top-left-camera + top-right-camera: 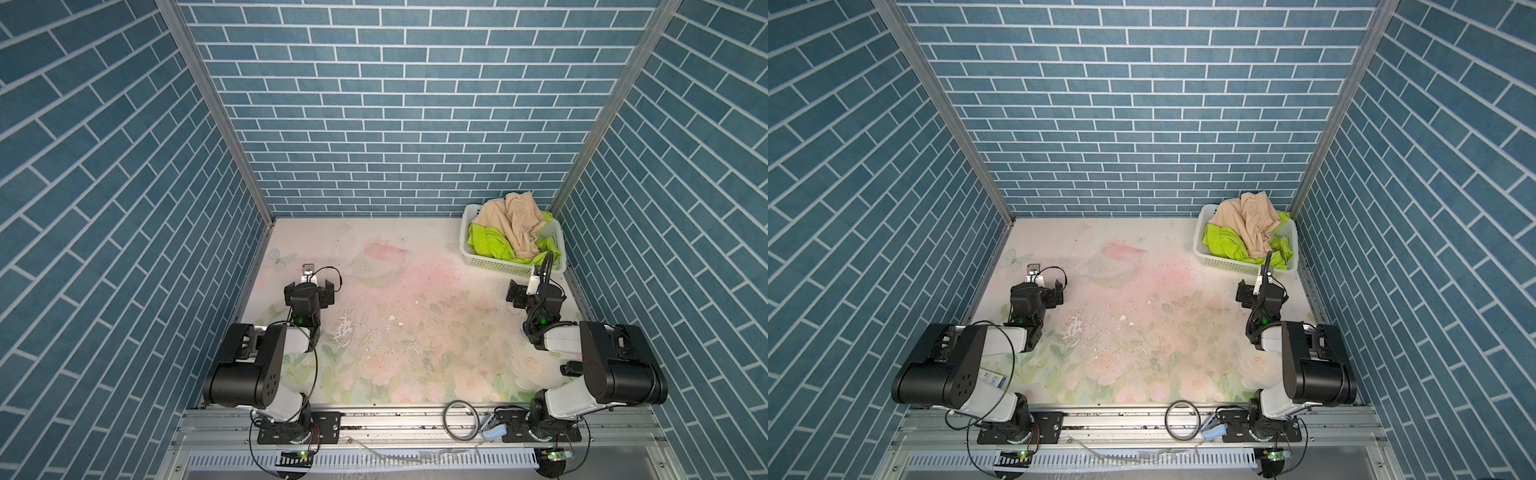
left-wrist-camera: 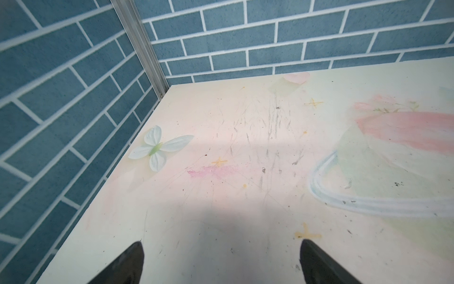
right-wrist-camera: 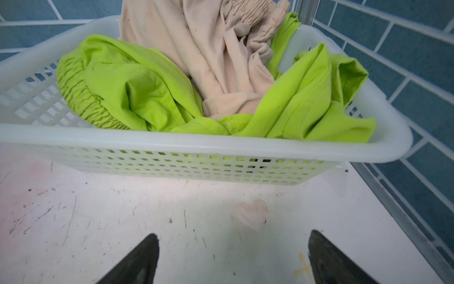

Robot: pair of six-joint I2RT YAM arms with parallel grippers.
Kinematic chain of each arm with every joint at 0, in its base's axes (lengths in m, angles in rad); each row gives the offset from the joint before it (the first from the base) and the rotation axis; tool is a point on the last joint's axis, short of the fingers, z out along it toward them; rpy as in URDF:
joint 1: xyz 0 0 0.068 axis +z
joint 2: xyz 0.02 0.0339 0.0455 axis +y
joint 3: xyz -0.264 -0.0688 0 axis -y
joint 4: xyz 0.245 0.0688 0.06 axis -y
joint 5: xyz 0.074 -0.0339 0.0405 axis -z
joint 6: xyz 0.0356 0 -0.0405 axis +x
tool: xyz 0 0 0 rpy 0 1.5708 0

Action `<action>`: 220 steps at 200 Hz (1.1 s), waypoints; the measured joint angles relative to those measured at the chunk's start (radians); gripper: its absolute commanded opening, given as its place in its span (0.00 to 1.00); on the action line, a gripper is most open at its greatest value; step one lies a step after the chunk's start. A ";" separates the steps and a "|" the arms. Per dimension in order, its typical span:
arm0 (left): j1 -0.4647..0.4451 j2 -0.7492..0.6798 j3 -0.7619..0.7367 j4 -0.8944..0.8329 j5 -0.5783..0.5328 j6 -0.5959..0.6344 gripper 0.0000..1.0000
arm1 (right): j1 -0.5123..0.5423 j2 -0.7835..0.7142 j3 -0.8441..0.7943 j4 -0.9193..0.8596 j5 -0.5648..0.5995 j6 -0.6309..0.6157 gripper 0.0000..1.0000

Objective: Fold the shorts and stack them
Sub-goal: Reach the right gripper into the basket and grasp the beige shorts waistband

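Observation:
The beige shorts' gathered waistband [image 1: 529,220] [image 3: 257,23] lies beyond the basket's near rim, outward of my right gripper, so next my right gripper moves outward over that rim onto it.
Two crumpled pairs of shorts lie in a white perforated basket [image 1: 494,262] at the back right corner. The beige shorts [image 1: 513,224] [image 1: 1250,228] [image 3: 216,49] are heaped on top of the lime-green shorts [image 1: 486,246] [image 1: 1223,246] [image 3: 127,81]. My right gripper [image 1: 536,291] [image 3: 234,234] hovers over the table just in front of the basket, open and empty. My left gripper [image 1: 309,291] [image 2: 222,243] is at the left side over bare table, open and empty, far from the shorts.
The basket [image 3: 196,145] stands close to the right wall and its metal rail [image 3: 405,221]. Blue brick walls close in the table on three sides. A loose cable loop [image 1: 459,424] lies on the front rail between the arm bases.

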 measured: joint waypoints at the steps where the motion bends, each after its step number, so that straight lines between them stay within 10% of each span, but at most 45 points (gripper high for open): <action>1: 0.000 -0.002 0.003 -0.005 0.000 0.000 1.00 | 0.000 -0.004 0.000 -0.002 0.000 0.000 0.89; 72: -0.060 -0.232 0.390 -0.568 0.101 -0.101 1.00 | 0.007 -0.195 0.402 -0.525 -0.068 0.036 0.90; 119: -0.199 -0.297 0.500 -0.828 0.150 -0.136 1.00 | 0.007 0.055 0.870 -0.765 -0.102 0.007 0.93; 220: -0.203 -0.472 0.464 -0.983 0.223 -0.208 1.00 | -0.021 0.616 1.363 -0.975 -0.167 -0.025 0.81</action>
